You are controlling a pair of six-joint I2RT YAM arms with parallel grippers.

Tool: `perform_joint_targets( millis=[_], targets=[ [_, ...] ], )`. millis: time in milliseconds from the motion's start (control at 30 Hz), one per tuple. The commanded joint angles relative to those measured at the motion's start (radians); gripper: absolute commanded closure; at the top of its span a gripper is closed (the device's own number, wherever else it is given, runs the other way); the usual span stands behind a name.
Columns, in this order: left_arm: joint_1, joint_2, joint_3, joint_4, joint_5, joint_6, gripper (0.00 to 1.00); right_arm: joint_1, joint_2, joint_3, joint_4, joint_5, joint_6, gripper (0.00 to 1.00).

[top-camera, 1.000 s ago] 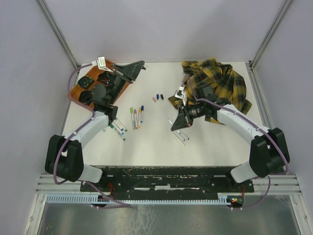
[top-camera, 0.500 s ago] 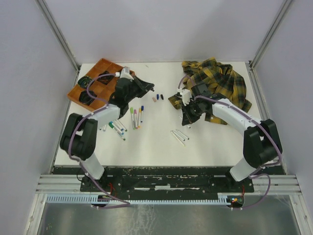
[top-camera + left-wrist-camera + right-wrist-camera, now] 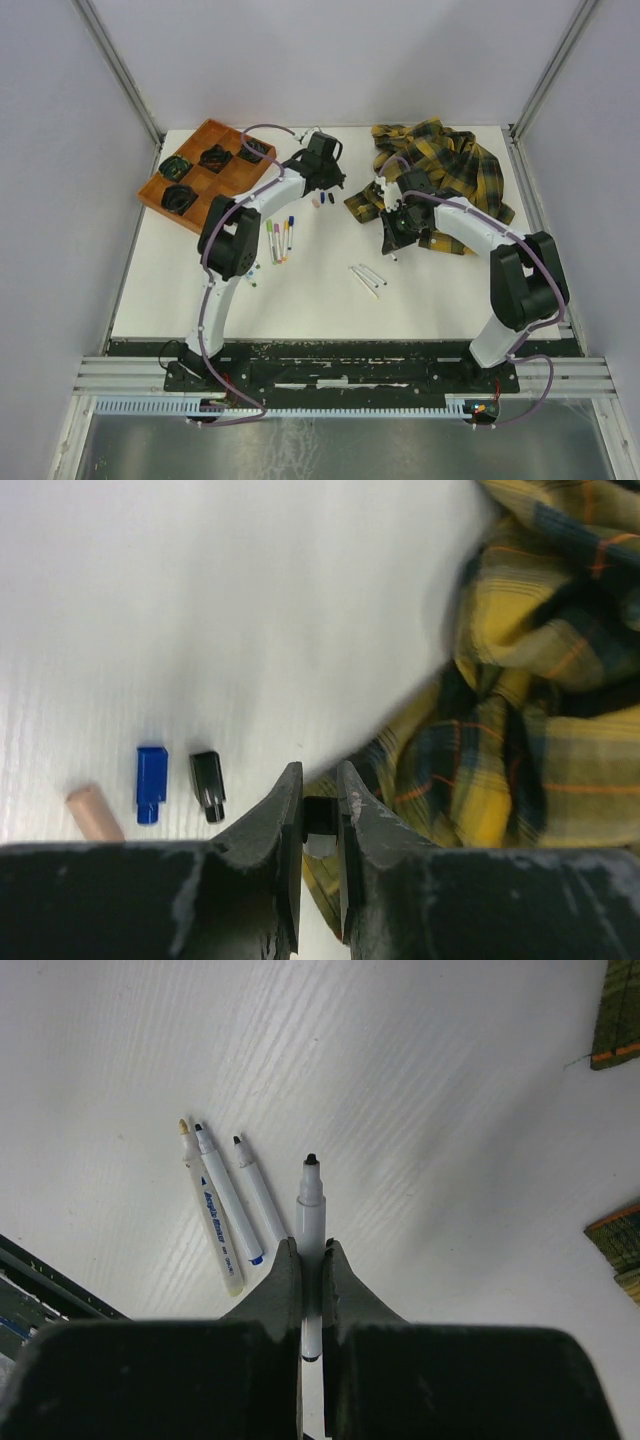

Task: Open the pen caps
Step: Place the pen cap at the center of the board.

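My left gripper lowers its black pen cap onto the table next, between the loose black cap and the plaid shirt's edge.
My left gripper is shut on a black pen cap and hovers near the plaid shirt's edge, just right of three loose pen caps on the table: blue, black and peach. In the top view the left gripper is above those caps. My right gripper is shut on a white marker whose black tip is bare. It hangs above three uncapped markers lying side by side. From above, the right gripper is by the shirt's near edge.
An orange tray with black items sits at the back left. A yellow plaid shirt is bunched at the back right. Several capped markers lie left of centre, and the uncapped markers lie in front of the right gripper.
The left arm swung right from over the orange tray to the loose caps, still holding the black cap. The right arm drew back toward the shirt with the marker.
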Motion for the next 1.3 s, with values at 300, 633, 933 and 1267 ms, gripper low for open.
perform_joint_targets(
  millis=[300,633,933,1267],
  targets=[
    [-0.016,0.216,0.307,-0.231,-0.099,0.089,0.91,-0.019,0.016,0.042,0.021,-0.035,0.036,0.96],
    [-0.018,0.244,0.321,-0.231,-0.089,0.094,0.72,-0.02,0.029,0.045,0.016,-0.042,0.036,0.95],
    [-0.016,0.246,0.331,-0.231,-0.085,0.097,0.69,-0.019,0.04,0.048,0.011,-0.041,0.026,0.95],
    [-0.017,0.178,0.359,-0.23,-0.099,0.118,0.56,-0.019,0.1,0.053,0.005,-0.035,-0.011,0.9]
  ],
)
